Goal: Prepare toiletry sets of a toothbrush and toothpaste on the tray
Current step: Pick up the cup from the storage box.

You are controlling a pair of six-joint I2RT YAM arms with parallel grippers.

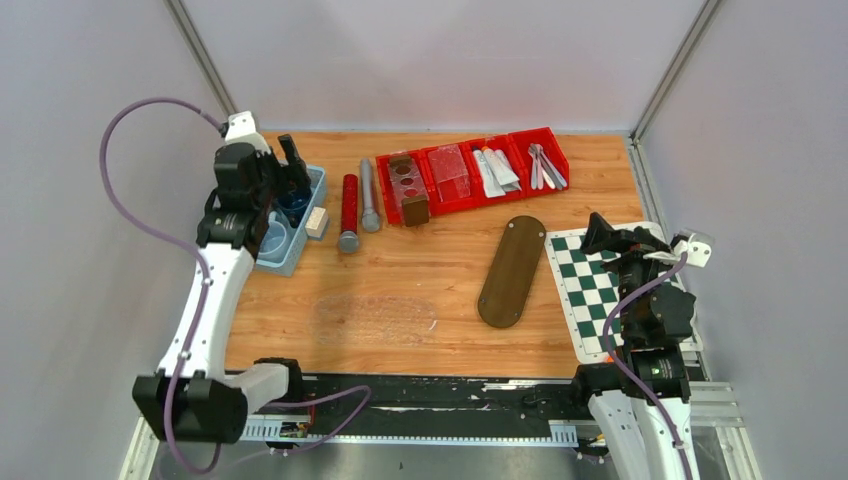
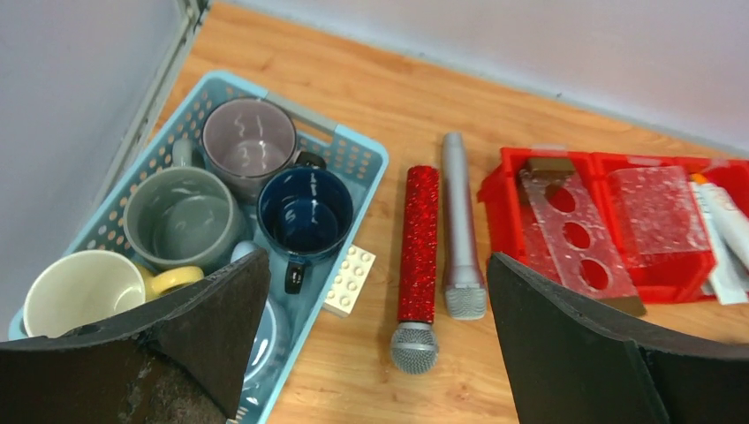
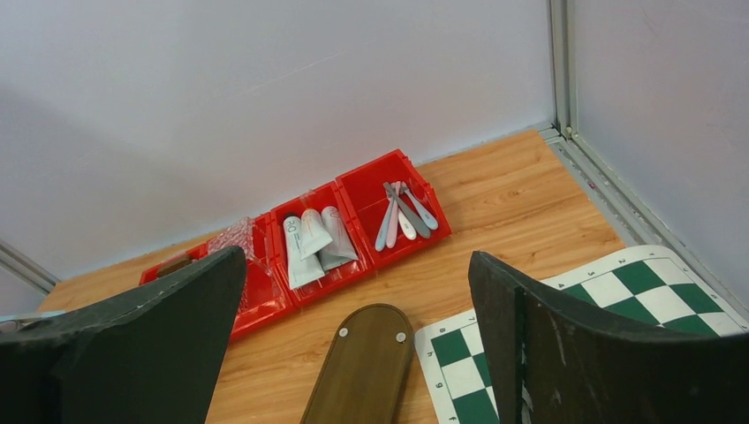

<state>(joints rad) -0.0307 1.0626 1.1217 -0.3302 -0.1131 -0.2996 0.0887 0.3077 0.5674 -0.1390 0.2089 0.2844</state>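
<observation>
My left gripper moves down onto the dark blue mug's rim [image 2: 261,222] below it next, beside the grey-green mug, where a narrow gap shows.
Several toothbrushes [image 1: 546,166] [image 3: 402,212] lie in the rightmost red bin at the back. Toothpaste tubes [image 1: 497,171] [image 3: 311,242] lie in the bin just to its left. The tray [image 1: 512,270] [image 3: 362,375], a brown oval board, lies bare on the table right of centre. My left gripper [image 1: 291,166] [image 2: 375,265] hangs open above the blue basket's right edge, holding nothing. At the chessboard's back left corner my right gripper [image 1: 601,236] [image 3: 355,256] stands open and empty, facing the tray and the bins.
A blue basket [image 1: 318,188] [image 2: 360,152] with several mugs stands at the back left, a white brick [image 1: 317,222] beside it. A red microphone [image 1: 349,205] and a grey one [image 1: 369,198] lie next to the red bins [image 1: 455,200]. A chessboard mat [image 1: 590,295] covers the right side.
</observation>
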